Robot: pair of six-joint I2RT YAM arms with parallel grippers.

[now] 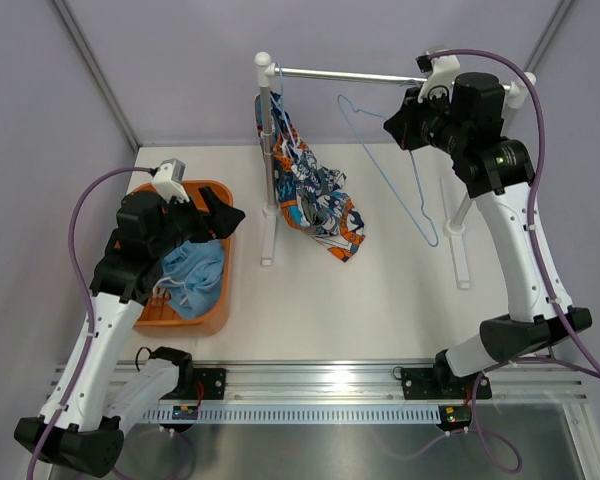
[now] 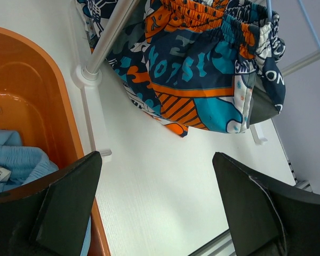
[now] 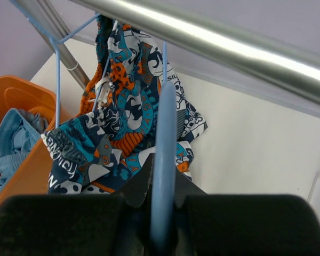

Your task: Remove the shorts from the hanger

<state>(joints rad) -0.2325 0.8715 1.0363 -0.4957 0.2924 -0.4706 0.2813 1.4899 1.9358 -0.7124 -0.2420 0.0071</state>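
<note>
My right gripper moves outward next, sets the hanger's hook over the rod's bare part point(image 1: 404, 78) and releases, since the empty blue hanger is still off it.
The printed shorts point(image 1: 315, 200) hang from a thin blue hanger at the left end of the rack's rod point(image 1: 350, 73). They also show in the left wrist view point(image 2: 202, 69) and the right wrist view point(image 3: 122, 122). The light blue shorts point(image 1: 192, 275) lie in the orange basket point(image 1: 218, 312). My right gripper point(image 1: 408, 118) is up by the rod, shut on an empty blue hanger point(image 1: 392, 178) that runs between its jaws point(image 3: 164, 160). My left gripper point(image 1: 218, 215) is open and empty over the basket's far right edge, its fingers point(image 2: 64, 202) wide apart.
The rack's left post point(image 2: 109, 37) and its white foot point(image 2: 93, 122) stand between the basket wall point(image 2: 37, 106) and the printed shorts. The right post's foot point(image 1: 458, 255) stands on the table at the right. A metal rail point(image 1: 320, 385) runs along the near edge.
</note>
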